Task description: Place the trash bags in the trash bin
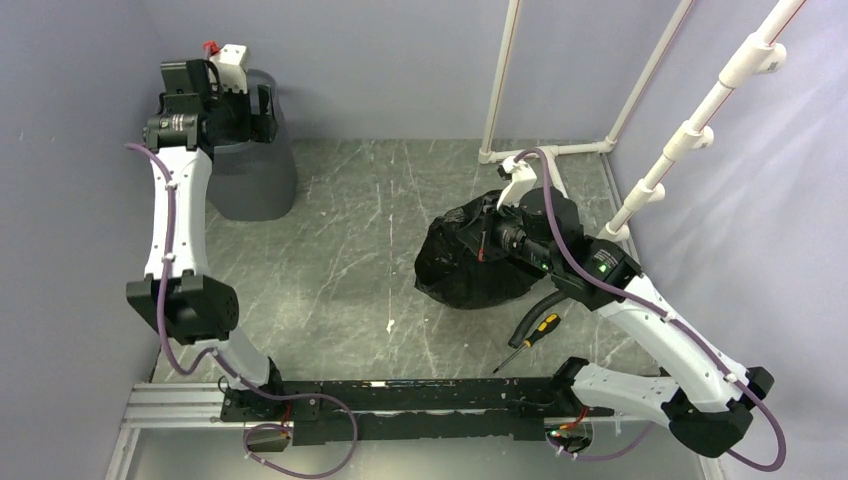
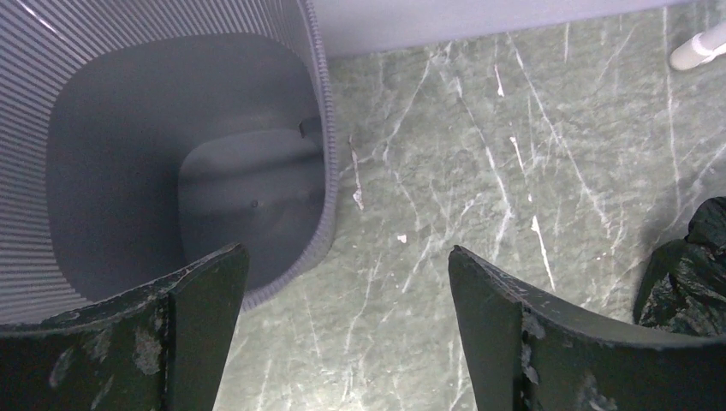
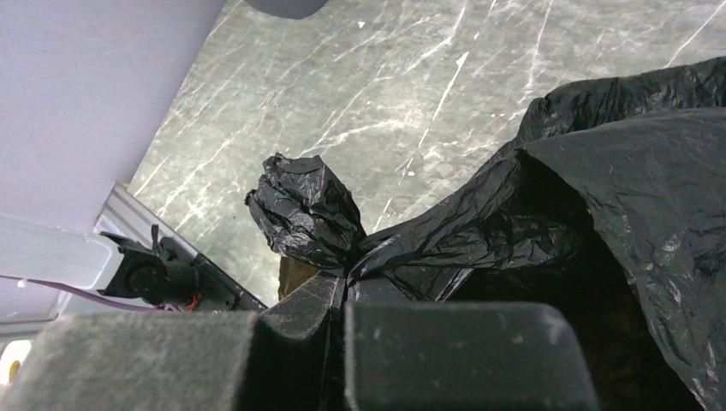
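My left gripper's open fingers are already on either side of the bin's rim facing the bag below it. They need to go down astride that rim next and close.
The trash bin (image 1: 255,175), a dark grey ribbed wastebasket, stands at the far left against the wall; its inside (image 2: 171,171) looks empty in the left wrist view. My left gripper (image 2: 342,291) is open and empty, hovering over the bin's near rim (image 1: 235,110). A crumpled glossy black trash bag (image 1: 470,262) hangs from my right gripper, right of centre. My right gripper (image 3: 345,287) is shut on the bag's gathered neck, with the knotted tuft (image 3: 304,210) sticking out past the fingertips. The bag's body (image 3: 616,188) hangs to the right of the jaws.
A screwdriver with a yellow-and-black handle (image 1: 530,338) lies on the floor just in front of the bag. White pipes (image 1: 690,130) rise at the back right. The black base rail (image 1: 400,395) runs along the near edge. Grey walls close in left and right.
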